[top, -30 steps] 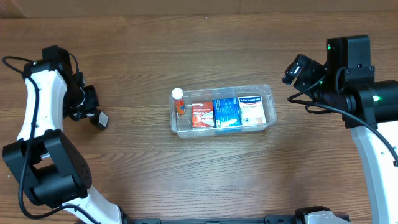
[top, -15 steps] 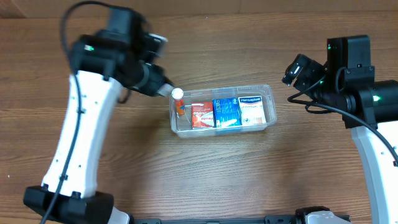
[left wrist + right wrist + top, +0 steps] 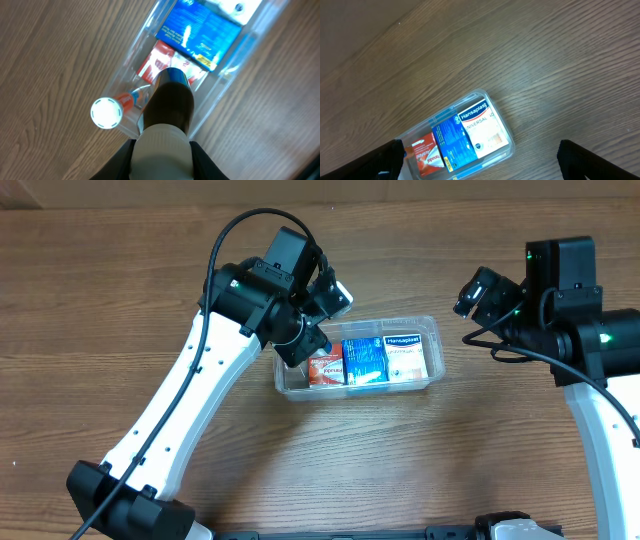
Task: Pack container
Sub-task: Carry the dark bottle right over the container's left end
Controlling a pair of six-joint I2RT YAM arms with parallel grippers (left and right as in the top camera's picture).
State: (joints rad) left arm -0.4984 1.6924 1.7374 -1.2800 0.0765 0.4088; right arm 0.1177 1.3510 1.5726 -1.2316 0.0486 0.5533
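Observation:
My left gripper lowers into the gap beside the orange tube next and releases the dark brown bottle, since the boxes fill the container's other end.
The clear plastic container sits mid-table and holds a red box, a blue box and a white Hansaplast box. An orange tube with a white cap leans at its left end. My left gripper is over that left end, shut on a cream and dark brown bottle that points down into the container. My right gripper is open and empty, well right of the container, with its fingers spread wide.
Bare brown wooden tabletop lies all around the container. The left arm's white links stretch across the table's left half. The right arm's base and body stand at the right edge.
My left arm has swung from the far left of the table to over the container's left end, carrying the bottle. The right arm has not moved.

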